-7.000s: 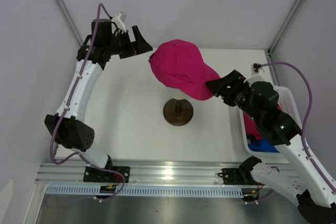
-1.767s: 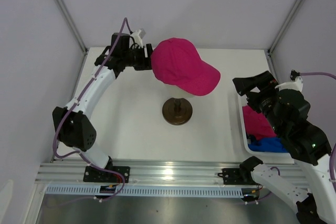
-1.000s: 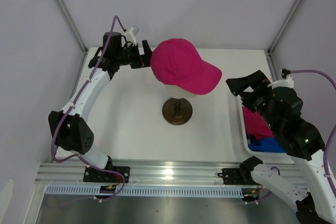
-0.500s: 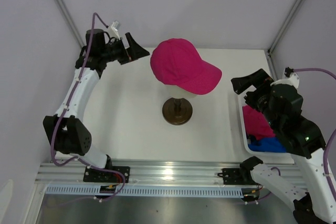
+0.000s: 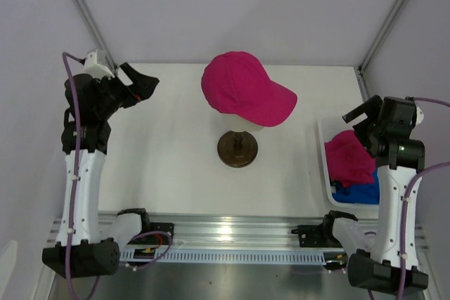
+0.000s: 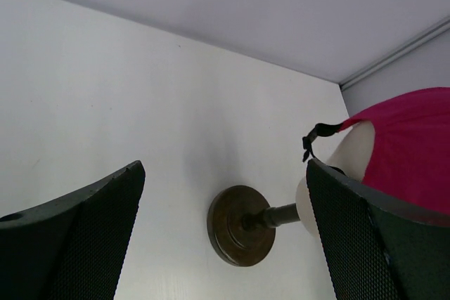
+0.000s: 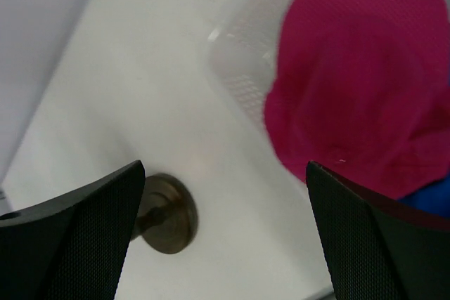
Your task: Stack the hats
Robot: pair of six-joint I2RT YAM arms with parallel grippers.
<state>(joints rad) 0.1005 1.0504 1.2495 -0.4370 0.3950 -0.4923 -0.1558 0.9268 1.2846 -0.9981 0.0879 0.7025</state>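
Observation:
I need to move my open right gripper down and back onto the top of the second pink cap (image 5: 349, 157) next, because that cap is on top of the blue cap (image 5: 358, 193).
A magenta-pink cap (image 5: 245, 88) sits on the cream mannequin head over its dark round stand (image 5: 238, 149), brim pointing right; it also shows in the left wrist view (image 6: 404, 145). A second pink cap (image 5: 349, 157) lies on a blue cap (image 5: 358, 193) in the white basket (image 5: 325, 131) at the right, and shows in the right wrist view (image 7: 358, 75). My left gripper (image 5: 141, 83) is open and empty, raised at the far left, well away from the cap. My right gripper (image 5: 364, 113) is open and empty above the basket.
The stand's dark base shows in the left wrist view (image 6: 242, 224) and the right wrist view (image 7: 167, 223). Grey walls and frame posts close in the back and sides. The metal rail (image 5: 225, 233) with the arm bases runs along the near edge.
My left gripper let go of the pink cap's back and pulled away to the far left. My right arm drew back and down over the basket. The cap stays on the head.

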